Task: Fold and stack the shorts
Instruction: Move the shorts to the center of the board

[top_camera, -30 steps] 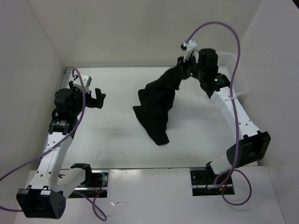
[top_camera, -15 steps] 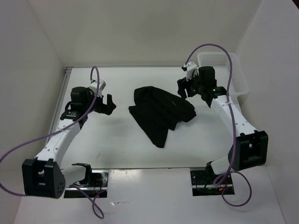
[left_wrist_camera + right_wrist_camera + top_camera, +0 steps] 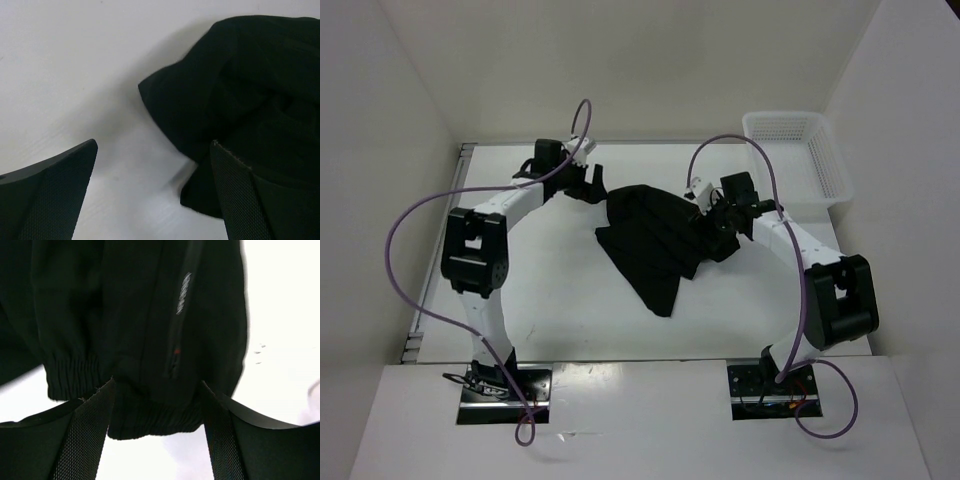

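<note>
My left gripper will move down and across onto the shorts, because their jutting corner is below it and to its right in the top view.
The black shorts [image 3: 660,240] lie in a crumpled heap in the middle of the white table. My left gripper [image 3: 592,186] stands open at the heap's far left edge. In the left wrist view the shorts [image 3: 240,90] fill the upper right, and the left gripper [image 3: 155,192] straddles bare table, with its right finger [image 3: 250,205] over the cloth's edge. My right gripper [image 3: 712,224] is open over the heap's right side. In the right wrist view the shorts [image 3: 145,310] show an elastic waistband that reaches between the wide-apart fingers [image 3: 85,440] of the right gripper [image 3: 156,437], unclamped.
A white mesh basket [image 3: 832,165] stands at the far right corner of the table [image 3: 550,290]. White walls close in the table on the left, back and right. Purple cables loop above both arms.
The right gripper opened and let go of the shorts, which fell from hanging to a heap on the table. The right arm lowered to their right side. The left arm swung over to their far left edge.
</note>
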`<state>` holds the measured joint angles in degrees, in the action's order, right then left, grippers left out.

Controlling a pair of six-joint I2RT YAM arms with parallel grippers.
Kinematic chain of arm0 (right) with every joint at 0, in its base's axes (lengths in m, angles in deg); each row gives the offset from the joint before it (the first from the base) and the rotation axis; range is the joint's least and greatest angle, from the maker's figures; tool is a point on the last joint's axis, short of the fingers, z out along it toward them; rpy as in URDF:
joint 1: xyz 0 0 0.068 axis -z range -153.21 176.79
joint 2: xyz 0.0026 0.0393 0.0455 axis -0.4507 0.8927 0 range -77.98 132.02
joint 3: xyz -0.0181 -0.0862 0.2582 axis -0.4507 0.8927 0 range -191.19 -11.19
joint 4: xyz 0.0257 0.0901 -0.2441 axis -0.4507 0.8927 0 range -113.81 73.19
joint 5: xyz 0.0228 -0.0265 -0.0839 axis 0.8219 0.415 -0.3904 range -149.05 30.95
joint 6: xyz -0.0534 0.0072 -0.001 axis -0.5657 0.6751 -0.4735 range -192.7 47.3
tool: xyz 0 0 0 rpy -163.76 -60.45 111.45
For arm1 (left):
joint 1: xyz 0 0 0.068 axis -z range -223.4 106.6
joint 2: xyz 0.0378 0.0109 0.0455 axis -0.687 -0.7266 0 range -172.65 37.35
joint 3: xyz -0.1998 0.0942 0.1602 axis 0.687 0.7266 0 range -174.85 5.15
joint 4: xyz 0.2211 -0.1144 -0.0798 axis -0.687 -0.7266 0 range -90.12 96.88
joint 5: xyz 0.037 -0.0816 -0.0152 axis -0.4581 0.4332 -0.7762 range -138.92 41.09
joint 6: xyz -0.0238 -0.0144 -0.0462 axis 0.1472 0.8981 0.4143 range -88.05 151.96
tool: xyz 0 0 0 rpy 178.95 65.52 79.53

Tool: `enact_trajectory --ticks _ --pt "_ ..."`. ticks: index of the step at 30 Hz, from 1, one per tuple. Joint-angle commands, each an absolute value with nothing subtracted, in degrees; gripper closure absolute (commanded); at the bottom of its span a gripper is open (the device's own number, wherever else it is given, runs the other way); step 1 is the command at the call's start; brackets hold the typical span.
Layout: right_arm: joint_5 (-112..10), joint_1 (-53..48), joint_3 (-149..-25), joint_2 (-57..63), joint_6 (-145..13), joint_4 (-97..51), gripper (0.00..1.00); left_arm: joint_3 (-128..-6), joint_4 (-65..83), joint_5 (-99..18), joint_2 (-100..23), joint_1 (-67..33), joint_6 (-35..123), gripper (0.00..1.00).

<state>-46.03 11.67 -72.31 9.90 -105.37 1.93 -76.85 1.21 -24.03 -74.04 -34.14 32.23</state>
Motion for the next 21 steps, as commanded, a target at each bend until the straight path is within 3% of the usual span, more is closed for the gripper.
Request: enact_trajectory --ticks 1,6,16,21 --pt "-46.21 10.71 -70.0 8.51 -109.71 3.36 0.27 -84.14 1.61 -21.84 -80.22 -32.16 31.95 0.0" --pt "-48.41 10.71 -69.11 10.43 -109.09 0.46 0.27 -90.21 -1.47 -23.34 -88.84 -29.51 31.95 0.0" --pt "-45.77 10.0 -72.89 10.62 -115.49 9.49 0.27 -90.3 -1.21 -28.52 -90.44 -27.66 31.95 0.2" --pt "-47.62 8.51 -72.36 9.91 -116.03 9.5 0.27 -91.8 -1.74 -29.84 -92.28 -27.14 31.95 0.44"
